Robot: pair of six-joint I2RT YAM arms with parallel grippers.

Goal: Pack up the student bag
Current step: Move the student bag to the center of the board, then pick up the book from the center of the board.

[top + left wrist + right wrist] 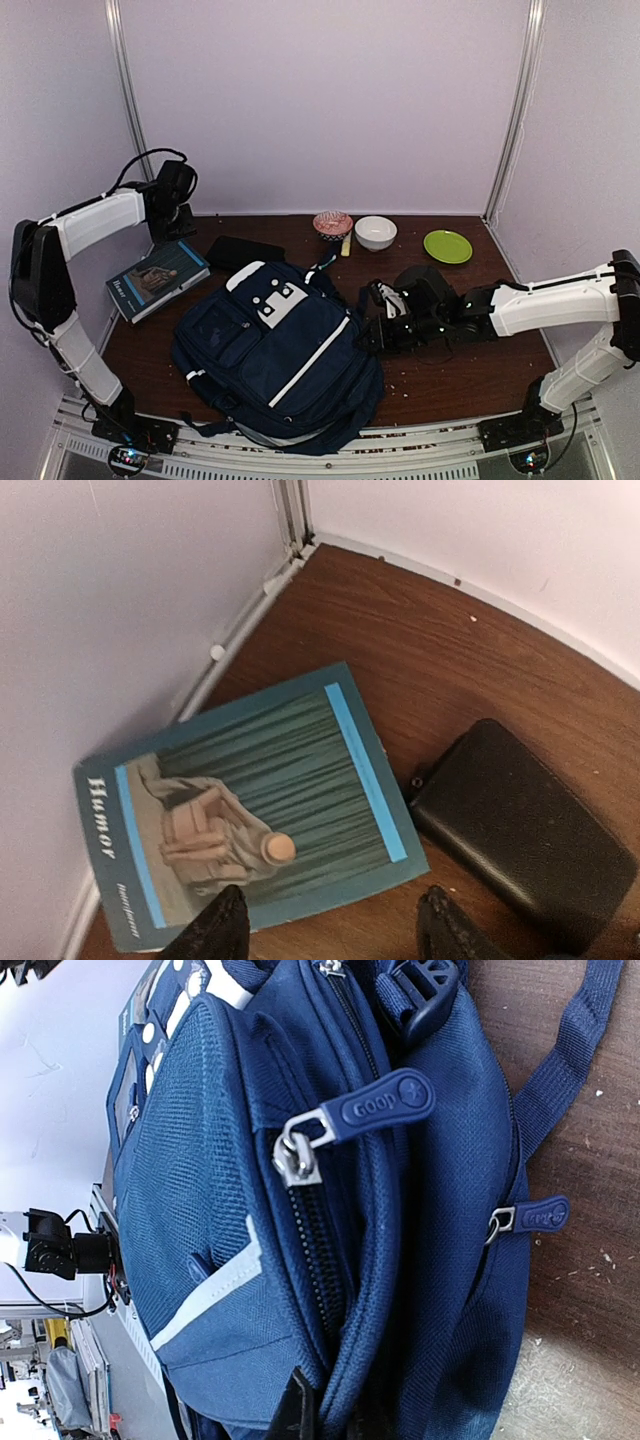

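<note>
My left gripper needs to move down and back next and turn astride the teal book's near long edge (181, 285) (335, 896) to close there, since bare tabletop lies beside it.
The student bag (270, 350), navy with white stripes and a white patch, lies flat on the table's near middle. My right gripper (372, 330) is at its right edge, shut on the fabric beside the main zipper (335, 1422). In the right wrist view the student bag (200, 1160) fills the frame, with a zipper pull (375, 1107) lying just above the pinched edge. My left gripper (172, 222) hangs open at the back left, above a teal book (157, 278). Its fingertips (225, 932) are above the back right edge of the book (250, 810) without touching it.
A black flat case (245, 250) (525, 830) lies between book and bag. A patterned bowl (332, 223), a white bowl (375, 232) and a green plate (447, 246) stand along the back. White walls close the table on three sides.
</note>
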